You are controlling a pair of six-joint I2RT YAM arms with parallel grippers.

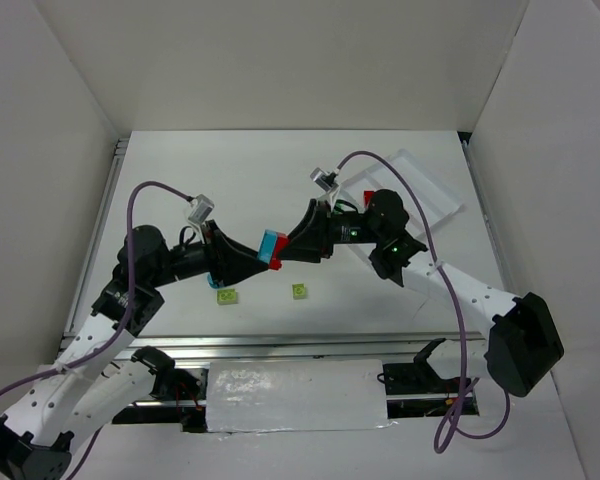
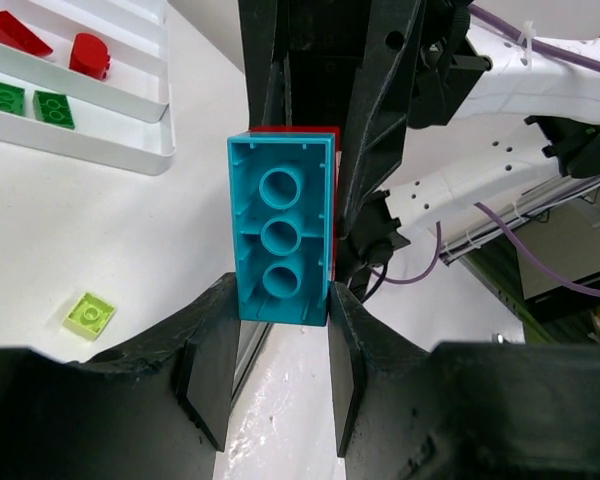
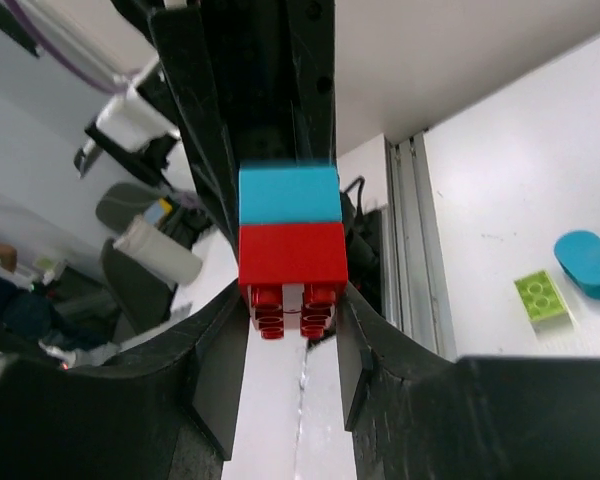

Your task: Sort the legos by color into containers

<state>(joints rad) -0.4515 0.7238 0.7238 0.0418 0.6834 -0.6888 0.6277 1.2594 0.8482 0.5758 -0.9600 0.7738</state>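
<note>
My right gripper will next pull the red brick off the cyan one, then turn downward and lower beside the red pieces that share one tray section.
A cyan brick (image 1: 271, 242) and a red brick (image 1: 277, 263) are stuck together and held in the air between my two grippers, above the table's middle. My left gripper (image 1: 261, 260) is shut on the cyan brick (image 2: 281, 240); its hollow underside faces the left wrist camera, and the red brick (image 2: 310, 130) peeks out behind it. My right gripper (image 1: 290, 247) is shut on the red brick (image 3: 294, 268), with the cyan brick (image 3: 288, 195) beyond it. The white tray (image 1: 435, 190) lies at the far right.
Two lime bricks (image 1: 227, 296) (image 1: 299, 291) lie on the table below the grippers. A cyan rounded brick (image 3: 590, 262) lies near one lime brick (image 3: 540, 300). The tray (image 2: 100, 150) holds red pieces (image 2: 90, 55) and green bricks (image 2: 53, 108) in separate compartments.
</note>
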